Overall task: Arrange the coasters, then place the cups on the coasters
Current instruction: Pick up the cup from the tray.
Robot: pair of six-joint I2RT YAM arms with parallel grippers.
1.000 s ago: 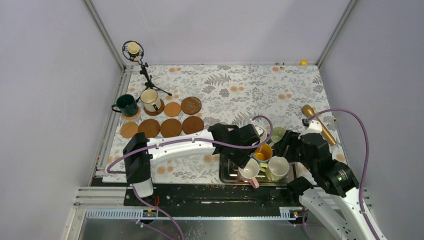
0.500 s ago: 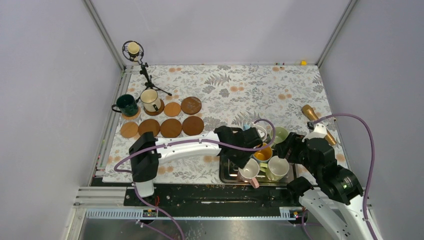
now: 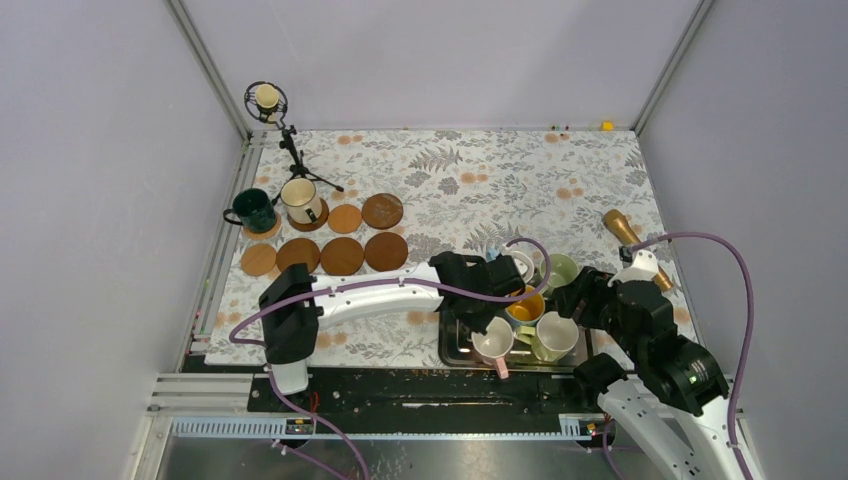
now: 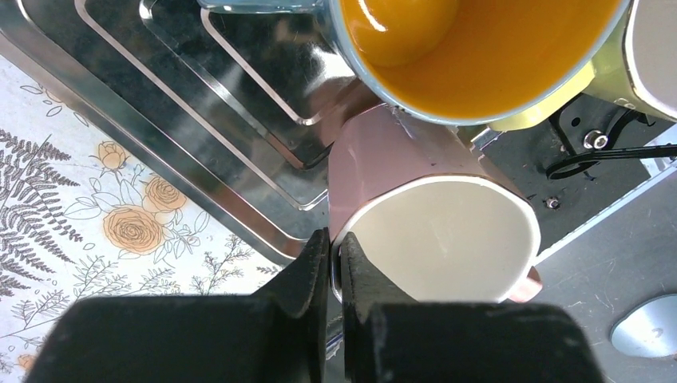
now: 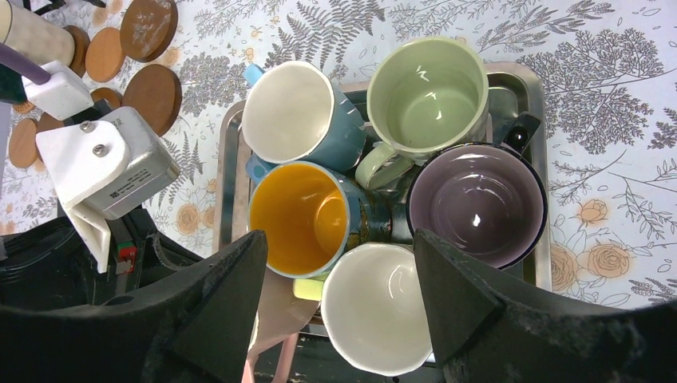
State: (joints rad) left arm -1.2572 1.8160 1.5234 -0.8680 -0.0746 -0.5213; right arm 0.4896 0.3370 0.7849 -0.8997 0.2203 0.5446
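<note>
The pink cup [image 3: 493,342] needs to be lifted by my left gripper next. It should then swing outward over the small empty coaster beside the white cup [image 3: 300,200], go down and be released.
My left gripper [image 3: 480,322] [image 4: 335,254] is shut on the near rim of the pink cup [image 3: 493,342] [image 4: 383,159], one finger inside and one outside. That cup leans at the front edge of the steel tray [image 3: 452,345]. Beside it stand the yellow-orange cup [image 5: 299,215], a light blue cup [image 5: 291,112], a pale green cup [image 5: 427,96], a mauve cup [image 5: 477,203] and a pale cup [image 5: 383,307]. My right gripper [image 3: 577,296] [image 5: 339,247] hangs open above them, holding nothing. Several coasters [image 3: 342,255] lie at the left; the dark green cup [image 3: 252,209] and a white cup [image 3: 300,200] stand on two.
A small microphone on a tripod [image 3: 268,100] stands at the back left corner. A gold cylinder [image 3: 628,233] lies right of the tray. Grey walls close the table on three sides. The left arm stretches across the front of the cloth.
The left gripper's fingers have closed onto the pink cup's rim, and the cup has shifted slightly. The right arm has drawn a little to the right.
</note>
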